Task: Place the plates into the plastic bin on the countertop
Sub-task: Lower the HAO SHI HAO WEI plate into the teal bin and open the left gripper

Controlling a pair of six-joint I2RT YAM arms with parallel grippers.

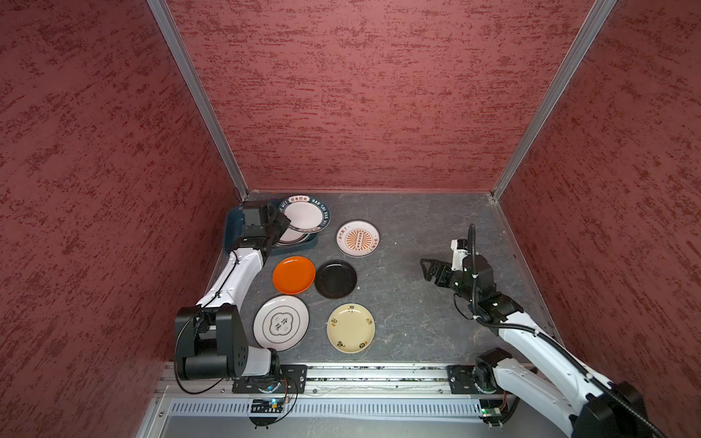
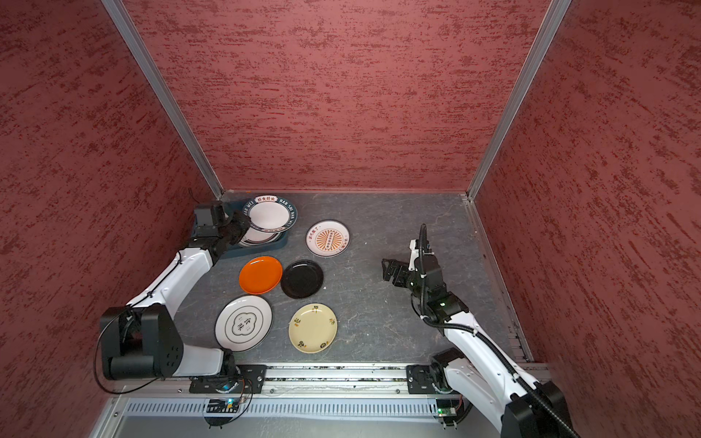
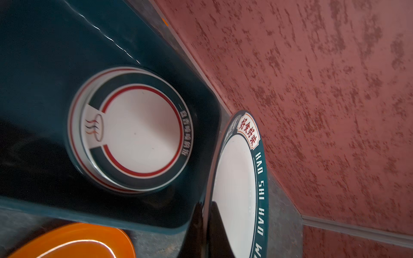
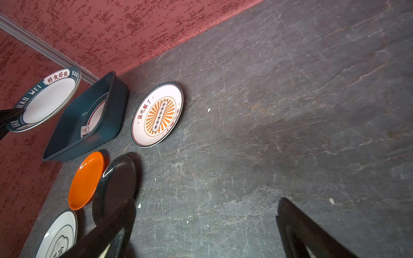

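Observation:
The plate in my left gripper still hangs above the bin, so next my left gripper needs to go down into the bin (image 1: 232, 227) and let go of the plate's rim over the plate with the red ring (image 1: 289, 237).
My left gripper (image 1: 278, 224) (image 3: 209, 206) is shut on the rim of a white plate with a teal lettered rim (image 1: 303, 214) (image 3: 234, 178). It holds that plate above the far end of the plastic bin (image 1: 232, 227) (image 3: 44, 44). A white plate with a dark rim and red ring (image 3: 138, 131) lies in the bin on top of another. On the countertop (image 1: 417, 227) lie a sunburst plate (image 1: 357, 238), an orange plate (image 1: 293, 275), a black plate (image 1: 335, 279), a white lined plate (image 1: 280, 323) and a cream-yellow plate (image 1: 350, 327). My right gripper (image 1: 426, 267) (image 4: 206, 207) hangs open and empty to their right.
Red textured walls close in the left, back and right sides, and the bin stands in the back left corner against them. A metal rail (image 1: 379, 373) with both arm bases runs along the front edge.

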